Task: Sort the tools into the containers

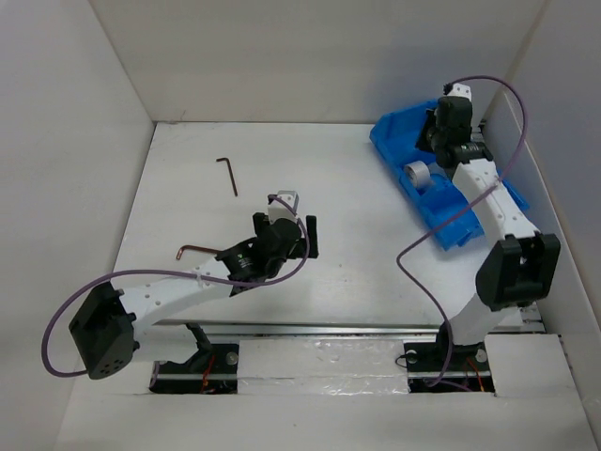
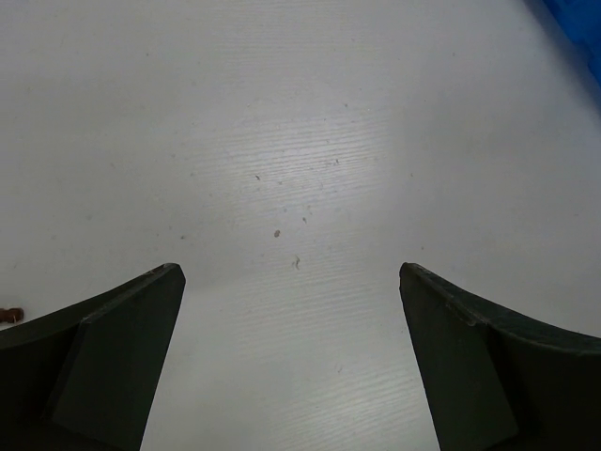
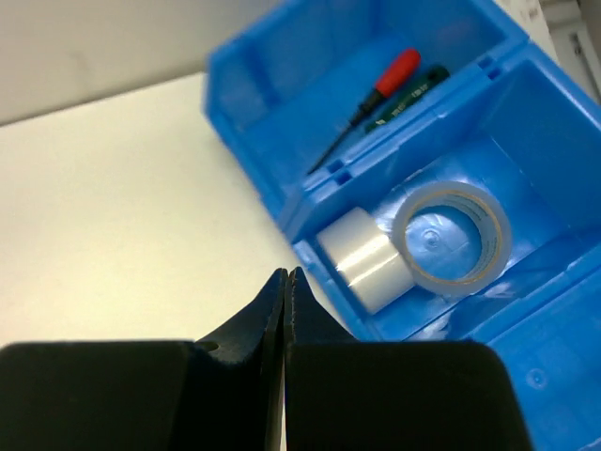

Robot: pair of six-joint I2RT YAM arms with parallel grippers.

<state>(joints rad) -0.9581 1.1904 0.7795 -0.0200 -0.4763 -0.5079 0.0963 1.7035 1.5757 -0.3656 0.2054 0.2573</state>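
Note:
Bare table is on either side of the dark hex key's long shaft (image 1: 231, 180). My left gripper should next swing outward, to the left in the top view, and down over it.
The blue bin (image 1: 402, 141) stands at the far right, with my right arm over it. In the right wrist view its far compartment (image 3: 272, 85) holds a red-handled screwdriver (image 3: 380, 86) and a thin dark screwdriver (image 3: 410, 96). The middle compartment holds two silver-grey tape rolls (image 3: 364, 259) (image 3: 451, 235); one also shows from above (image 1: 416, 174). My right gripper (image 3: 285, 275) (image 1: 432, 132) is shut and empty above the bin's left wall. A dark hex key (image 1: 228, 176) lies far left of centre. A brownish hex key (image 1: 197, 250) lies beside my left arm. My left gripper (image 1: 299, 218) (image 2: 289, 272) is open over bare table.
White walls enclose the table on the left, back and right. Purple cables loop off both arms. A corner of the blue bin (image 2: 577, 19) shows at the top right of the left wrist view, and the brownish key's end (image 2: 9, 315) at its left edge.

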